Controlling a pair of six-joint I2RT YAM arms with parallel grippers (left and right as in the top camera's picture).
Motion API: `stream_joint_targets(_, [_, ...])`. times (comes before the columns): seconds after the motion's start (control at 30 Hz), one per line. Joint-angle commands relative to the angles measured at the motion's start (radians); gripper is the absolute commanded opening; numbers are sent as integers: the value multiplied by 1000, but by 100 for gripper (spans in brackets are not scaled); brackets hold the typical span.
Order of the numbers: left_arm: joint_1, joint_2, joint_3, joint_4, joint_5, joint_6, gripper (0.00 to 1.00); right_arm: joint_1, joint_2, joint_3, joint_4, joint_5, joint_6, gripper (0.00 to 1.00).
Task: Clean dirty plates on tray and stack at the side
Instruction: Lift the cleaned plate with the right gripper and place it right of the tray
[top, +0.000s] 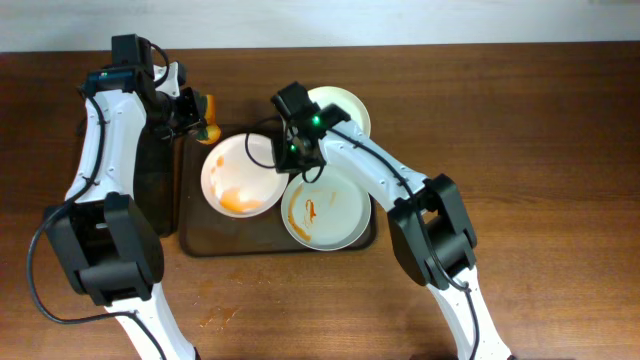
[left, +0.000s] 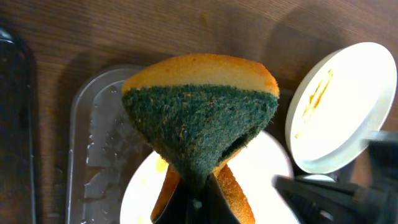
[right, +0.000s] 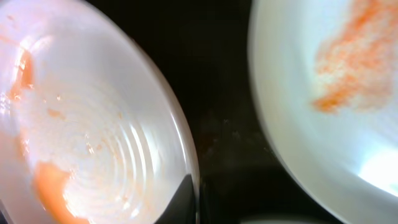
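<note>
Next, my right gripper lifts and tilts the white plate, carries it past the others down to release on the table, since bare wood lies there.
My left gripper (top: 200, 112) is shut on a yellow sponge with a green scouring face (left: 199, 118), held above the tray's back left corner. My right gripper (top: 295, 152) is shut on the right rim of a white plate with orange sauce (top: 238, 175). The rim runs between its fingers in the right wrist view (right: 198, 202), beside the plate (right: 93, 124). A second smeared plate (top: 325, 208) lies on the dark tray (top: 200, 240) and shows in the right wrist view (right: 329, 93). A third white plate (top: 345, 108) also smeared with orange sauce sits behind it.
The brown wooden table (top: 520, 120) surrounds the tray. A dark flat container (top: 150, 180) stands left of the tray. In the left wrist view the tray's wet clear corner (left: 99, 143) and the third plate (left: 339, 106) show.
</note>
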Motion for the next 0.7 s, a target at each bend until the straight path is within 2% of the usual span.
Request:
stream_joint_targets(0.0, [12,-22,24,21,-59,1,1,25,-104,137,-77,219,-83,4])
stream_joint_targets(0.03, [13,-22,24,24,-67,1,1,35,-104,170,-107,285,-101,4])
stream_joint_targets(0.1, [16,-22,24,29,-69,1,1,85,-104,235,-184,545,-129,4])
stream_joint_targets(0.23, [17,-22,24,36,-137,1,1,211,-104,243,-258,909,-137,4])
stream_joint_targets(0.43, [17,-22,24,36,-144,1,1,388,-104,243,-261,1476,-136,4])
stream_joint_targets(0.53, [17,-22,24,36,-145,1,1,419,-104,243,-261,1590,-136,4])
stream_joint_targets(0.67, [17,-22,24,35,-144,1,1,425,-104,243,-261,1637,-136,4])
